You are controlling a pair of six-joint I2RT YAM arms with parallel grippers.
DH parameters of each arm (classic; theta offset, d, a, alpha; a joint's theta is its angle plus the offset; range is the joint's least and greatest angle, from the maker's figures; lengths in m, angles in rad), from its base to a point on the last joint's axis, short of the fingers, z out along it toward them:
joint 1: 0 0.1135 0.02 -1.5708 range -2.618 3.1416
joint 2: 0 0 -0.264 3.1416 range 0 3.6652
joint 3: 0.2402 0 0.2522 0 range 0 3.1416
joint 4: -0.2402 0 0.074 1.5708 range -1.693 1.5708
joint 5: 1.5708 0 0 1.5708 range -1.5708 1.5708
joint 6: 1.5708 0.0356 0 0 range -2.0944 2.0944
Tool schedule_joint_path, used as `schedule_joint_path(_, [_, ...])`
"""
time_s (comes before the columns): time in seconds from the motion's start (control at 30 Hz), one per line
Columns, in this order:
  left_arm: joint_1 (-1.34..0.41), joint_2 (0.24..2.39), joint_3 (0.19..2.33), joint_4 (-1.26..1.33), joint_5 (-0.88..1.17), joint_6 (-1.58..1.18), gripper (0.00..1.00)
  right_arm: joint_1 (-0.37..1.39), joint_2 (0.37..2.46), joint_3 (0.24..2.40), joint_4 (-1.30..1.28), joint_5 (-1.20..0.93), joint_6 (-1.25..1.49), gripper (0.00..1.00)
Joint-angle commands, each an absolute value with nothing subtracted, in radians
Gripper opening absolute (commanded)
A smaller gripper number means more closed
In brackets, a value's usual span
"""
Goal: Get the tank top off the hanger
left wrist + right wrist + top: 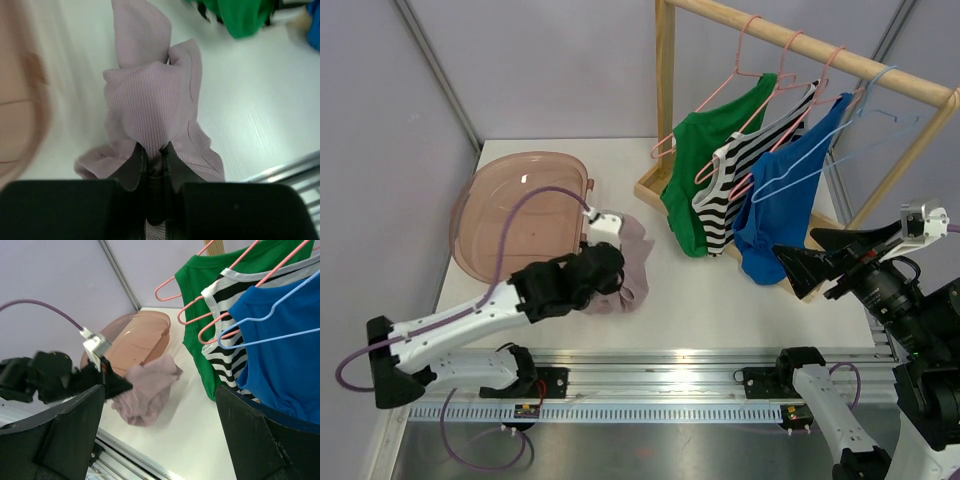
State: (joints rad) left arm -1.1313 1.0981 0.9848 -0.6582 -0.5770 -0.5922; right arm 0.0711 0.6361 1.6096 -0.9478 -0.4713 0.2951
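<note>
My left gripper rises to the left in the top view next, over the pink tub's bottom, to release the tank top there, since the tub lies empty.
A mauve ribbed tank top (630,268) is off its hanger and bunched over the table's left middle. My left gripper (155,159) is shut on its fabric (150,100); in the top view the gripper (605,268) holds it just right of the tub. The garment also shows in the right wrist view (147,387). My right gripper (798,265) is open and empty, right of and below the hanging clothes. Green (710,160), striped (740,185) and blue (785,200) tops hang on hangers from the wooden rail (820,50). An empty light blue hanger (745,60) hangs at the rail's right.
A translucent pink tub (520,210) lies at the far left. The wooden rack's base (655,185) and posts stand at the back right. The metal rail (660,385) runs along the near edge.
</note>
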Motion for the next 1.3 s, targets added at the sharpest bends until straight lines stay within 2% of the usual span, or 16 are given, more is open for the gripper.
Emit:
schedule_joint_path(0.0, [-0.998, 1.016, 1.156, -0.767, -0.669, -0.493, 0.00, 0.068, 0.621, 1.608, -0.848, -0.465, 0.328, 0.99])
schedule_joint_path(0.2, [-0.755, 1.025, 1.402, -0.807, -0.579, -0.384, 0.00, 0.069, 0.606, 1.591, -0.796, -0.379, 0.373, 1.00])
schedule_joint_path(0.33, [-0.534, 1.089, 1.506, -0.821, -0.407, -0.327, 0.00, 0.069, 0.646, 1.577, -0.784, -0.332, 0.397, 0.99])
schedule_joint_path(0.53, [-0.203, 1.184, 1.516, -0.793, -0.174, -0.307, 0.00, 0.068, 0.724, 1.644, -0.778, -0.330, 0.436, 0.99])
schedule_joint_path(0.57, [-0.177, 1.198, 1.506, -0.782, -0.155, -0.307, 0.04, 0.069, 0.736, 1.652, -0.775, -0.334, 0.442, 1.00])
schedule_joint_path(0.6, [-0.138, 1.210, 1.505, -0.782, -0.140, -0.307, 0.14, 0.069, 0.761, 1.658, -0.772, -0.336, 0.448, 0.99])
schedule_joint_path(0.63, [-0.123, 1.238, 1.503, -0.782, -0.118, -0.308, 0.32, 0.069, 0.776, 1.676, -0.770, -0.322, 0.459, 0.99])
schedule_joint_path(0.67, [-0.109, 1.244, 1.493, -0.781, -0.107, -0.310, 0.62, 0.069, 0.794, 1.689, -0.776, -0.307, 0.466, 0.99])
schedule_joint_path(0.73, [-0.080, 1.247, 1.482, -0.773, -0.081, -0.325, 0.99, 0.069, 0.860, 1.738, -0.820, -0.199, 0.491, 0.99])
schedule_joint_path(0.83, [-0.069, 1.226, 1.457, -0.769, -0.052, -0.321, 0.99, 0.069, 0.939, 1.778, -0.839, -0.054, 0.528, 0.99])
schedule_joint_path(1.0, [-0.072, 1.132, 1.381, -0.781, 0.052, -0.298, 0.99, 0.068, 1.063, 1.847, -0.838, -0.046, 0.525, 0.99])
schedule_joint_path(1.13, [-0.078, 1.023, 1.242, -0.739, 0.097, -0.287, 0.99, 0.069, 1.183, 1.907, -0.859, 0.020, 0.514, 0.89])
schedule_joint_path(1.27, [-0.080, 0.950, 1.131, -0.687, 0.109, -0.278, 0.99, 0.069, 1.227, 1.901, -0.831, 0.035, 0.509, 0.75])
